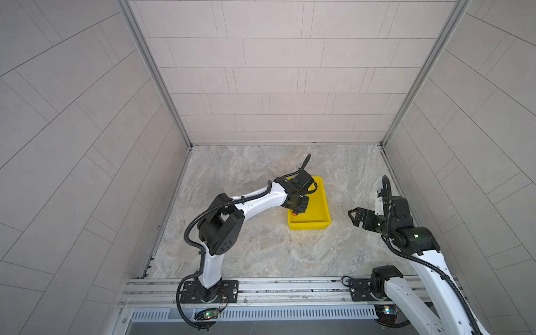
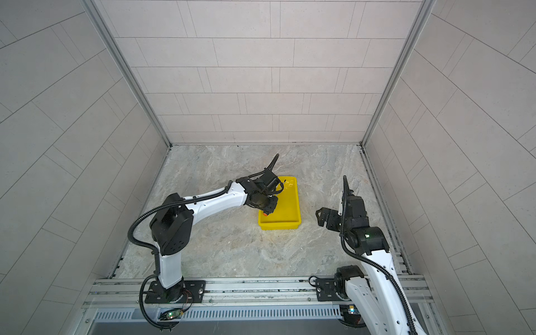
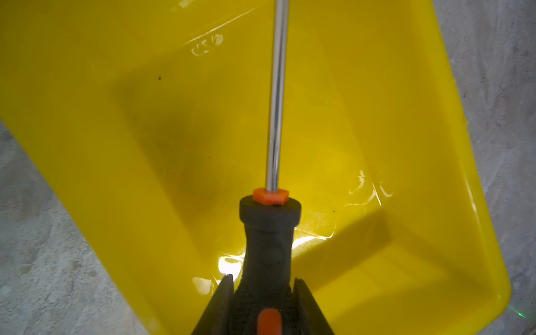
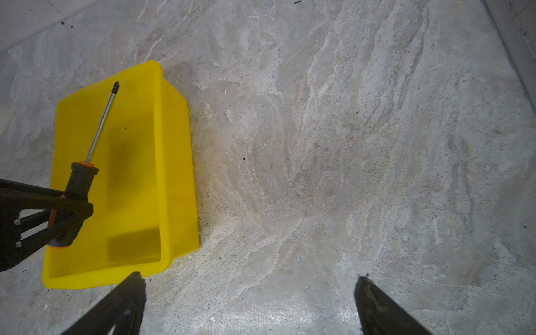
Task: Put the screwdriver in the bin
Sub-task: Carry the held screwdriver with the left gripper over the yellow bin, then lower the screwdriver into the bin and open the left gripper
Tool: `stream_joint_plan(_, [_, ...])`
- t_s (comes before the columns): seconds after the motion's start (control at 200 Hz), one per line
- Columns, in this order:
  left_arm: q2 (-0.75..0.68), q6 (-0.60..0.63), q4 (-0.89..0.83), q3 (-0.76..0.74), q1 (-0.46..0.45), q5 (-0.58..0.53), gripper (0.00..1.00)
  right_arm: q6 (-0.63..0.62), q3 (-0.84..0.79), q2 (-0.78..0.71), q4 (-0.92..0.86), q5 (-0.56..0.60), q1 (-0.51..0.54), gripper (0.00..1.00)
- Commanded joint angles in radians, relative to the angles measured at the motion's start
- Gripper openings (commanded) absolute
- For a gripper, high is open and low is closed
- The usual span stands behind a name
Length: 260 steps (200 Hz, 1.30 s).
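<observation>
I will next lower the screwdriver's handle in my left gripper onto the bin's empty bottom and release it, as the screwdriver (image 3: pixel 268 246) still hangs above it.
The yellow bin (image 1: pixel 309 225) (image 2: pixel 285 221) lies in the middle of the marbled table. My left gripper (image 1: pixel 297 209) (image 2: pixel 268 206) hangs over its near-left part, shut on the screwdriver (image 3: pixel 268 246) by its black-and-orange handle. The shaft (image 3: pixel 277 101) points along the bin (image 3: pixel 391 145) toward its far end. In the right wrist view the screwdriver (image 4: pixel 79 185) hangs tilted above the floor of the bin (image 4: pixel 174 174) and casts a shadow there. My right gripper (image 1: pixel 352 216) (image 2: pixel 319 216) (image 4: pixel 249 276) stands open and empty over bare table, to the right of the bin.
Tiled walls close in the table at the left, back and right. An aluminium rail (image 1: pixel 290 285) carrying both arm bases runs along the front edge. Small crumbs (image 4: pixel 212 319) lie on the table (image 4: pixel 348 145) near my right gripper.
</observation>
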Motion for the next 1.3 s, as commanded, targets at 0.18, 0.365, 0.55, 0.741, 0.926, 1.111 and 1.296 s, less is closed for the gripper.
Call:
stream_joint_plan(0.18, [0.078,0.021,0.034,0.061,-0.008,0.034,0.11,0.008,-0.006,-0.027,-0.007,0.033,-0.001,1.00])
stream_joint_plan(0.365, [0.123,0.018,0.046,0.084,-0.008,0.069,0.16,0.018,-0.009,-0.082,-0.010,0.047,-0.001,1.00])
stream_joint_plan(0.55, [0.159,0.020,0.052,0.098,-0.008,0.091,0.25,0.017,-0.009,-0.124,-0.014,0.048,0.000,1.00])
stream_joint_plan(0.741, [0.174,0.022,0.054,0.106,-0.008,0.100,0.28,0.019,-0.007,-0.132,-0.018,0.047,-0.001,1.00])
stream_joint_plan(0.926, [0.169,0.036,0.041,0.106,-0.008,0.085,0.29,0.022,-0.009,-0.132,-0.016,0.048,0.000,1.00])
stream_joint_plan(1.111, [0.162,0.031,0.013,0.106,-0.008,0.053,0.33,0.024,-0.012,-0.131,-0.012,0.047,0.000,1.00])
stream_joint_plan(1.296, [0.156,0.032,0.008,0.108,-0.008,0.040,0.46,0.025,-0.013,-0.132,-0.010,0.045,0.001,1.00])
